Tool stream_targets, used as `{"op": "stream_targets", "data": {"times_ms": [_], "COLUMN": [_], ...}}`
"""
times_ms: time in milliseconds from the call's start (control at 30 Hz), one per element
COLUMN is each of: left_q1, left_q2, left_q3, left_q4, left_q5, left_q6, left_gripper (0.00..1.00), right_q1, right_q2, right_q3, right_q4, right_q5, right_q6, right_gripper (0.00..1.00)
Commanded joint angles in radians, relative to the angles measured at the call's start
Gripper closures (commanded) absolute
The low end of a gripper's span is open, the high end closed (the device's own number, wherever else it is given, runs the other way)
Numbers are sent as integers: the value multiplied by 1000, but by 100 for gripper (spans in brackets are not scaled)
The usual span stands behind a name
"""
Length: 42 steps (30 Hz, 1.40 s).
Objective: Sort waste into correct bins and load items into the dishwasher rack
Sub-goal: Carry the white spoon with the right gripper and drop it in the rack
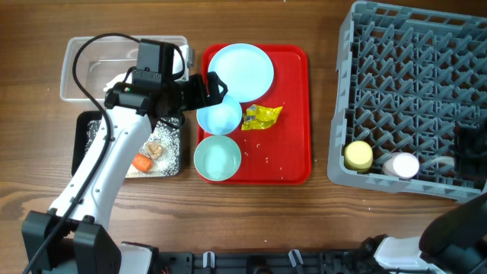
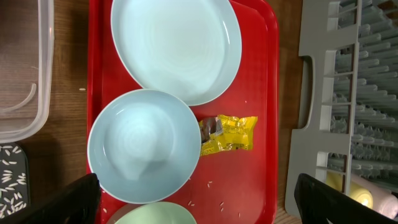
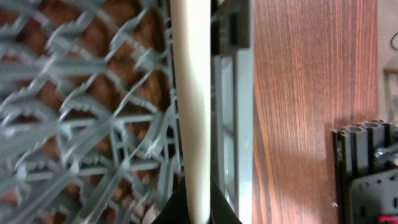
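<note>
That corner of the rack is free of cups, so my right gripper will next lower the white spoon into the rack's front row beside the pink cup and let it go.
My left gripper is open and empty, hovering over the left side of the red tray; its fingers are spread wide in the left wrist view. Below it sits a pale blue bowl, with the pale blue plate behind it and a second bowl in front. A yellow wrapper and rice grains lie on the red tray. My right gripper is shut on the white spoon inside the dishwasher rack.
The yellow cup and pink cup stand in the rack's front row. The black tray holds rice, a carrot piece and a brownish lump. The clear tub is behind it, partly under my left arm.
</note>
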<state>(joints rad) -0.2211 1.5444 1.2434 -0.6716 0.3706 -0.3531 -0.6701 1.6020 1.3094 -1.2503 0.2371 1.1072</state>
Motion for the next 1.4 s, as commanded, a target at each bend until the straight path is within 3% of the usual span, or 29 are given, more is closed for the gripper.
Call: {"op": "stream_targets", "data": {"times_ms": [0,167,200,233,300,333,900,1100,1367], "left_q1": [-3,-3,-3,-3,-3,-3,-3,-3,-3], "left_q2": [-5,-5,-5,-5,-5,-5,-5,-5,-5], "left_q3": [0,0,0,0,0,0,0,0,0], "left_q4": [1,1,1,1,1,1,1,1,1], "left_q5": [-5,-5,-5,-5,-5,-5,-5,-5,-5], "left_q6": [9,9,9,9,9,9,9,9,9], "left_gripper": [0,0,0,0,0,0,0,0,0], "right_q1": [-26,-24,-24,-24,-24,-24,-24,-24,-23], "right_q2": [-22,-22,-22,-22,-22,-22,-22,-26,-35], "right_q3": [-71,-86,-87,-87,-87,-87,-87,-51,-27], "right_q4": [57,108,108,108,112,113,226,306,408], "right_q5": [2,-18,-18,-18,-23,-29,-177,-496,-997], "right_q6": [18,-16,-16,-19,-38,-53,-215,-454,-562], "right_gripper": [96,95,71,55,5,0,0,0,0]}}
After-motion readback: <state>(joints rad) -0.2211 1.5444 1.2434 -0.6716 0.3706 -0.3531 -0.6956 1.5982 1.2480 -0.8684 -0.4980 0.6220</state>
